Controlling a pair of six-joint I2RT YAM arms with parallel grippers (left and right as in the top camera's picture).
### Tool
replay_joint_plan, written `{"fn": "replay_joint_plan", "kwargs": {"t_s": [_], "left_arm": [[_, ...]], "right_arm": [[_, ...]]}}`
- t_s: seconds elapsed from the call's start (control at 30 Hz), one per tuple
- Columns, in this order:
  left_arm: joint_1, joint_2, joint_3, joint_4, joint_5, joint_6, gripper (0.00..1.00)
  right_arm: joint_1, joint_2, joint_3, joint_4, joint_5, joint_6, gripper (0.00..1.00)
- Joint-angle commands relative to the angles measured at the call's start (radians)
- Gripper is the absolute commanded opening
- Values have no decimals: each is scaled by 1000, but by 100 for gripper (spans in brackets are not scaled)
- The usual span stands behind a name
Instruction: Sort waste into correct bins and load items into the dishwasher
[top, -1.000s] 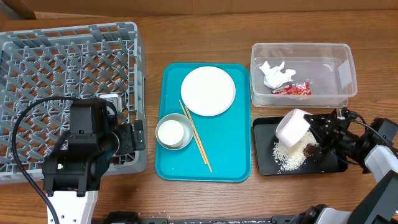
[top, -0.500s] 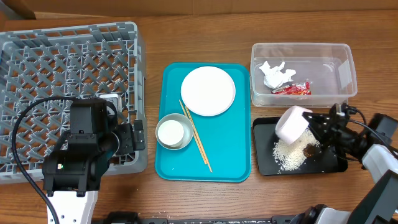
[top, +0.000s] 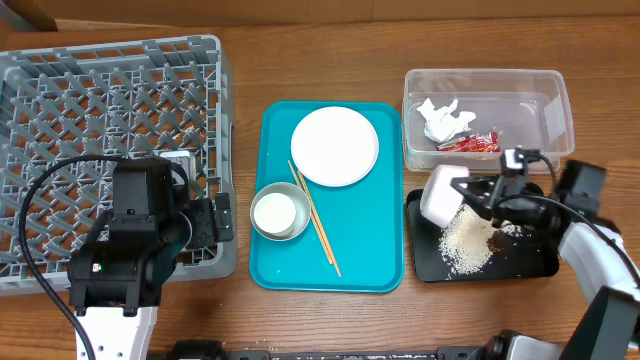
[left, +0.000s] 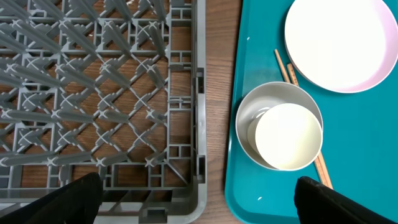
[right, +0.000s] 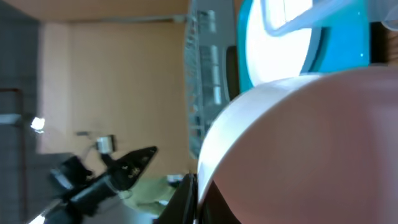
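My right gripper swings from the black tray (top: 535, 264) to the white plate next, turns the pink bowl (top: 442, 194) upright and lowers it, since the plate lies empty.
My right gripper (top: 478, 194) is shut on the rim of the small pink bowl (top: 442, 194), held tipped on its side above the left end of the black tray (top: 535, 264). The bowl fills the lower right of the right wrist view (right: 311, 149). White rice grains (top: 463, 247) and a brown food lump (top: 497, 241) lie in the black tray. The clear tub (top: 555, 125) holds the white tissue (top: 441, 119) and red wrapper (top: 470, 144). My left gripper (left: 199, 205) is open and empty over the grey dish rack's (top: 80, 110) front right corner (left: 198, 186).
The teal tray (top: 370, 260) holds the white plate (top: 335, 146), a grey bowl (top: 262, 228) with the white cup (top: 276, 211) inside, and wooden chopsticks (top: 318, 225). In the left wrist view the cup (left: 288, 135) sits just right of the rack wall.
My right gripper has carried the pink bowl left and slightly up, from over the rice to the tray's left end. The left arm has not moved.
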Motion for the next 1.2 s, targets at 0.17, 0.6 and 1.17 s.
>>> {"fn": "replay_joint_plan", "kwargs": {"t_s": [0.17, 0.6, 1.17], "left_arm": [[-1, 3, 21, 5, 12, 0, 100], [-1, 3, 21, 4, 12, 0, 100], [-1, 3, 21, 11, 13, 0, 100]], "right_arm": [[354, -103, 298, -164, 542, -53, 4], [875, 60, 347, 86, 1324, -324, 4], [927, 245, 439, 114, 1236, -336, 33]]}}
